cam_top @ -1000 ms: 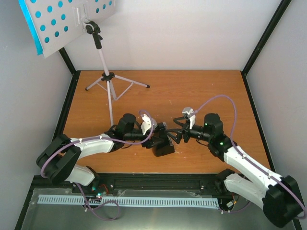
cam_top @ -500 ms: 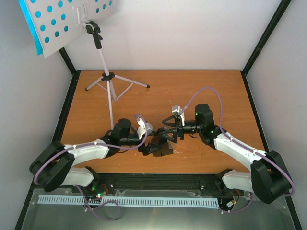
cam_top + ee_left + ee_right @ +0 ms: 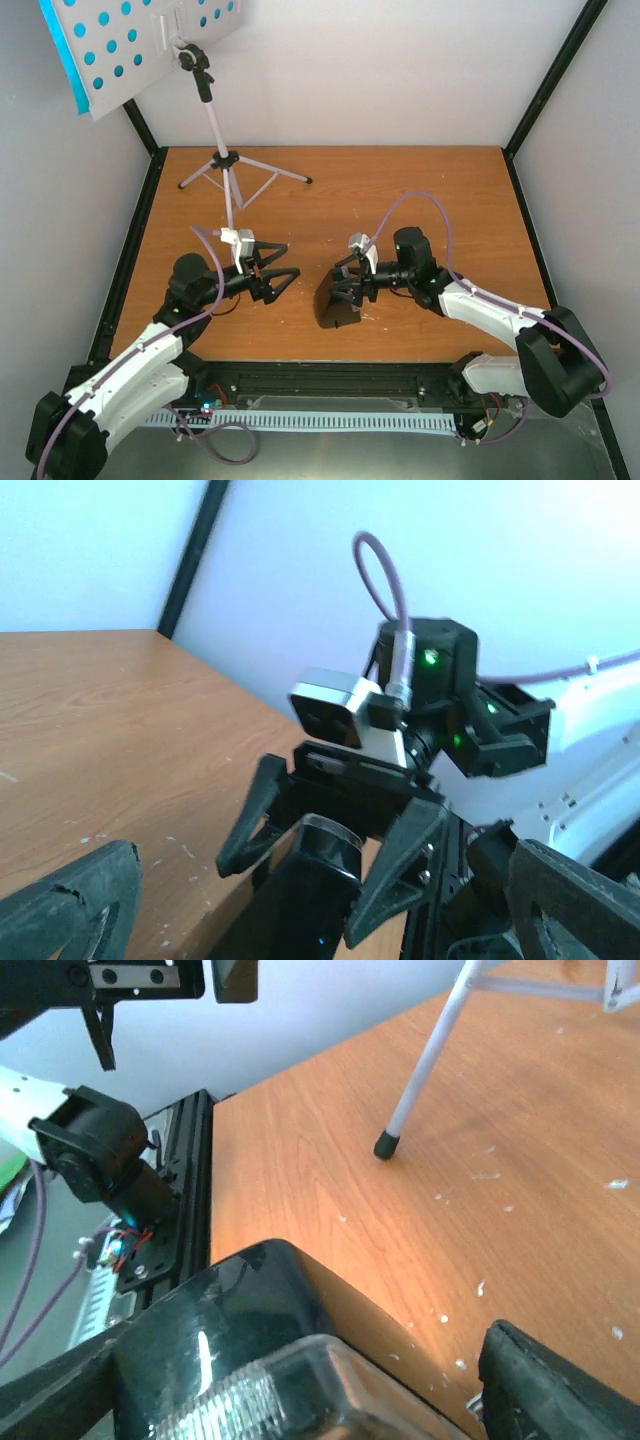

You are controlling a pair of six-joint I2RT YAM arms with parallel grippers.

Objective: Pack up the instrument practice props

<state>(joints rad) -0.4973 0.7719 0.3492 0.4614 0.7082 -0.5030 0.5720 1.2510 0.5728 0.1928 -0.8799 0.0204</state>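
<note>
My left gripper will next move outward and to the left in the top view onto the near tripod leg's upper part [image 3: 227, 186], because bare tube shows below the tripod's middle part.
The black pyramid metronome [image 3: 335, 303] stands upright on the table near the front middle. Its clear cover shows in the right wrist view [image 3: 300, 1390]. My right gripper [image 3: 350, 285] is open, and its jaws straddle the metronome's narrow top. One finger [image 3: 400, 870] touches it, and wood shows between it and the other. My left gripper [image 3: 272, 276] is open and empty, a short way left of the metronome. The white music stand [image 3: 215, 130] is upright at the back left. Cyan sheet pages [image 3: 62, 55] rest on its hole-punched desk [image 3: 140, 45].
The stand's tripod legs [image 3: 243, 178] spread over the back-left table; one foot [image 3: 385, 1145] shows in the right wrist view. Black frame posts stand at the back corners. A black rail [image 3: 330, 380] and a slotted strip run along the near edge.
My left gripper let go of the metronome and drew back to the left. My right gripper moved left over the metronome's top. The metronome has shifted a little.
</note>
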